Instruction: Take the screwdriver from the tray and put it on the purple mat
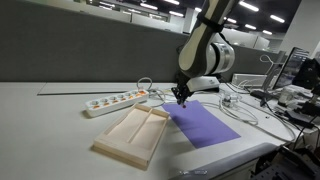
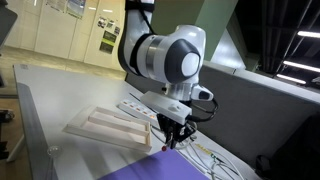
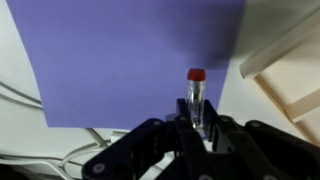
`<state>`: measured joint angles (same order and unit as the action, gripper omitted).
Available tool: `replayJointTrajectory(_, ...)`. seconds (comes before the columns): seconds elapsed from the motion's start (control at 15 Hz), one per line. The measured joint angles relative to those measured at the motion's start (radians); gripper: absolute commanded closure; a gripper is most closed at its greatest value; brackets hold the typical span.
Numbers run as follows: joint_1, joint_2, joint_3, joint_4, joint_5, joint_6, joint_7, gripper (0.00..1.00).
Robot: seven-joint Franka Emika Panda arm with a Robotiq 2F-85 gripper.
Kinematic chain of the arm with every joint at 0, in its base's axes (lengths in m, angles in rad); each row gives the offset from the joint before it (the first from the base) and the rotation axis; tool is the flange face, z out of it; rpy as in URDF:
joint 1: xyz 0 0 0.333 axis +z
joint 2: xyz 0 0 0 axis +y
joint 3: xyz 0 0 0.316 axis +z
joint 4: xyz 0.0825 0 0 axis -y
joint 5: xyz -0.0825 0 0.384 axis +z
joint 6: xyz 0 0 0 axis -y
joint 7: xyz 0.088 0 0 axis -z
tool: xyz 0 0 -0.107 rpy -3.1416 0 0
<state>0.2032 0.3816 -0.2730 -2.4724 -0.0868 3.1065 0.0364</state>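
My gripper moves down next until the screwdriver meets the purple mat near its tray-side edge (image 1: 184, 116) (image 3: 212, 97) below, and then releases the screwdriver.
My gripper (image 3: 197, 122) is shut on the screwdriver (image 3: 194, 92), a small tool with a red tip and clear shaft that sticks out past my fingertips. It hangs above the edge of the purple mat (image 3: 130, 55), which fills most of the wrist view. In an exterior view my gripper (image 1: 181, 98) hovers over the far corner of the purple mat (image 1: 203, 123), just beside the pale tray (image 1: 133, 133). In the exterior view from the far side my gripper (image 2: 173, 137) is above the mat (image 2: 140, 170), with the tray (image 2: 108, 126) behind it.
A white power strip (image 1: 114, 101) lies behind the tray. Loose white and grey cables (image 1: 245, 108) curl on the table beside the mat. Monitors and gear (image 1: 295, 80) stand at the table's far end. The tray's corner (image 3: 285, 70) shows in the wrist view.
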Motion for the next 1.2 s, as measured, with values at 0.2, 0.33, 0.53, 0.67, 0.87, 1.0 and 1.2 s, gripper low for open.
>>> replayJointTrajectory(0.2,-0.051,0.035,0.021,0.001,0.021,-0.018,0.0,0.95)
replayJointTrajectory(0.33,-0.086,0.06,0.051,0.005,0.037,-0.034,0.0,0.95)
replayJointTrajectory(0.53,-0.153,0.098,0.127,0.022,0.072,-0.063,-0.002,0.95)
replayJointTrajectory(0.67,-0.204,0.118,0.183,0.037,0.095,-0.079,-0.005,0.95)
replayJointTrajectory(0.87,-0.277,0.118,0.242,0.053,0.123,-0.116,-0.024,0.95)
replayJointTrajectory(1.0,-0.312,0.119,0.271,0.062,0.14,-0.134,-0.035,0.55)
replayJointTrajectory(1.2,-0.344,0.123,0.303,0.074,0.164,-0.152,-0.042,0.36)
